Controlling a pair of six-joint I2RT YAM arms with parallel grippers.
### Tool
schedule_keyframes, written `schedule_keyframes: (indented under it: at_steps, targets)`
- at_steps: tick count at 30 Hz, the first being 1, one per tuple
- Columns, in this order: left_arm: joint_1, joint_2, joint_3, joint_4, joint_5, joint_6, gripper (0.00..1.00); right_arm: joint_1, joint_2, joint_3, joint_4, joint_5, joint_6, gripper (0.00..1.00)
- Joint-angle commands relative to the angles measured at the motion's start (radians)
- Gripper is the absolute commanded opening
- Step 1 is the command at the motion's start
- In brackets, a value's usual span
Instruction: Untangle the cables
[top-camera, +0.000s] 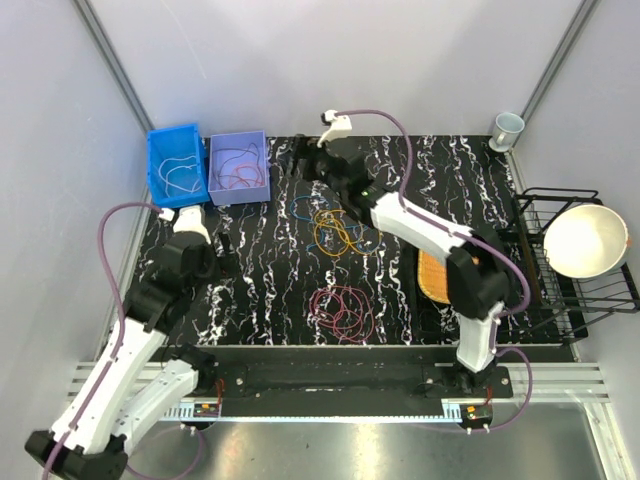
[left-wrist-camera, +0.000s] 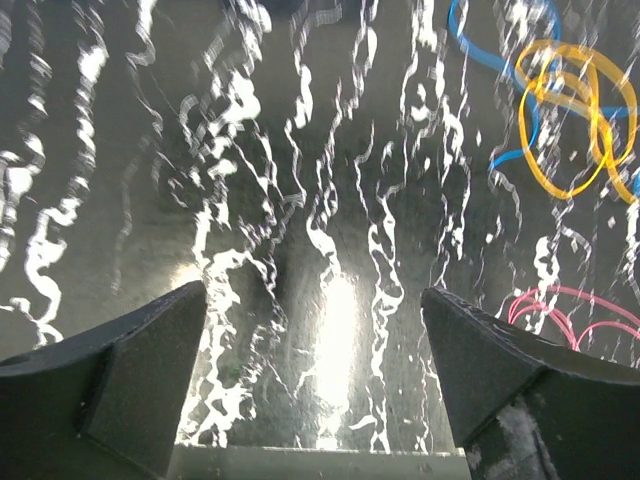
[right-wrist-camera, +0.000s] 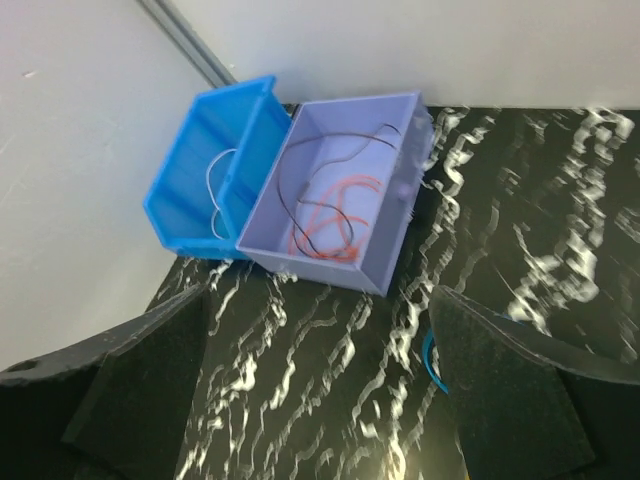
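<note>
I will move my left gripper to the right in the top view and down onto the nearest edge of the magenta-red loops, because pieces of cable run close together there.
Loose cables lie mid-table: a blue cable (top-camera: 303, 207), orange and yellow loops (top-camera: 340, 232) overlapping it, and magenta-red loops (top-camera: 343, 310) nearer the front. The left wrist view shows the blue cable (left-wrist-camera: 478, 48), the orange-yellow loops (left-wrist-camera: 572, 110) and the pink-red loops (left-wrist-camera: 560, 305) to the right. My left gripper (top-camera: 212, 255) (left-wrist-camera: 315, 350) is open and empty over bare table, left of the cables. My right gripper (top-camera: 298, 160) (right-wrist-camera: 320, 370) is open and empty, high near the back, between the bins and the blue cable (right-wrist-camera: 430, 362), which curves by its right finger.
A blue bin (top-camera: 152, 170) (right-wrist-camera: 175, 205) holds a whitish cable. A lavender bin (top-camera: 240, 196) (right-wrist-camera: 330, 268) beside it holds orange-red and dark cables. A woven mat (top-camera: 432, 275), a dish rack (top-camera: 540, 300) with a white bowl (top-camera: 585, 240), and a mug (top-camera: 508, 128) stand at the right.
</note>
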Motion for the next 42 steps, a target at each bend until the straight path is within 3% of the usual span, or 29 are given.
schedule_keyframes:
  at_steps: [1, 7, 10, 19, 34, 38, 42]
  targets:
    - [-0.015, 0.128, 0.005, 0.11, 0.143, -0.073, 0.88, -0.038, -0.197, -0.187, -0.042, 0.066, 0.054, 0.96]
    - [-0.16, 0.294, -0.043, 0.289, 0.137, -0.167, 0.82, -0.075, -0.264, -0.215, -0.328, 0.02, 0.071, 0.96]
    - [-0.237, 0.374, -0.069, 0.343, 0.137, -0.214, 0.8, -0.1, -0.293, -0.27, -0.38, -0.021, 0.094, 0.96]
    - [-0.426, 0.552, -0.1, 0.457, 0.122, -0.346, 0.75, -0.164, -0.295, -0.344, -0.386, -0.17, 0.134, 0.95]
    - [-0.553, 0.787, -0.006, 0.473, 0.113, -0.399, 0.66, -0.189, -0.251, -0.342, -0.396, -0.213, 0.143, 0.94]
    - [-0.57, 0.827, 0.017, 0.48, 0.105, -0.402, 0.6, -0.19, -0.243, -0.339, -0.396, -0.227, 0.148, 0.93]
    - [-0.579, 0.868, 0.034, 0.489, 0.094, -0.396, 0.47, -0.192, -0.232, -0.334, -0.397, -0.244, 0.151, 0.92]
